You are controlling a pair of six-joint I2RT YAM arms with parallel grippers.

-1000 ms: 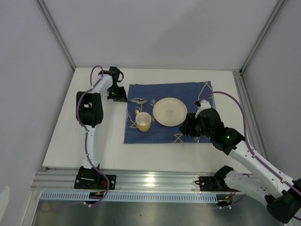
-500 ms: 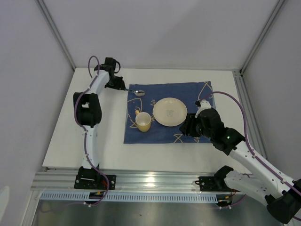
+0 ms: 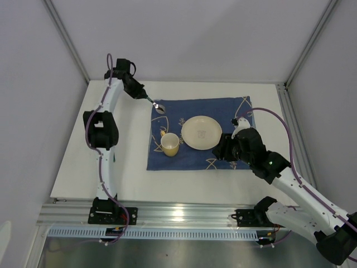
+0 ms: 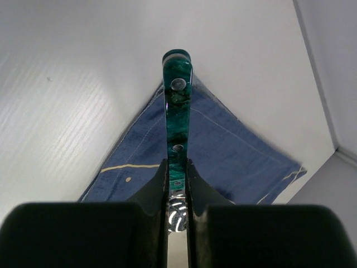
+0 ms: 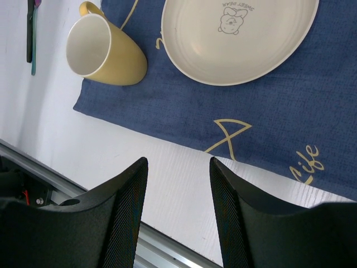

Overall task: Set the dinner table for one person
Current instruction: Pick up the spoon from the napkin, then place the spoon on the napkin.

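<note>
Bare cloth beside the plate is below the left gripper, to the right in the top view, so the left gripper needs to move down toward the plate and let go of the spoon.
The white dinner table [image 3: 111, 162] carries a dark blue cloth [image 3: 198, 111]. On the cloth lie a cream plate [image 3: 201, 132] and a yellow mug [image 3: 170, 144]. My left gripper [image 3: 146, 98] is at the cloth's far left corner, shut on a spoon [image 3: 159, 106] with a green handle. In the left wrist view the jaws [image 4: 177, 173] clamp the spoon's green handle [image 4: 177, 106]; the bowl points out over the cloth [image 4: 223, 151]. My right gripper [image 3: 221, 149] is open and empty over the cloth's near edge, right of the plate [image 5: 237, 33] and mug [image 5: 103, 53].
Silver frame rails [image 3: 184, 215] run along the near table edge, and grey walls close the far side. A thin dark and teal strip [image 5: 31, 39] lies at the top left of the right wrist view; I cannot tell what it is.
My left gripper has carried the spoon from the cloth's left edge up and back to its far left corner. The right arm has not moved.
</note>
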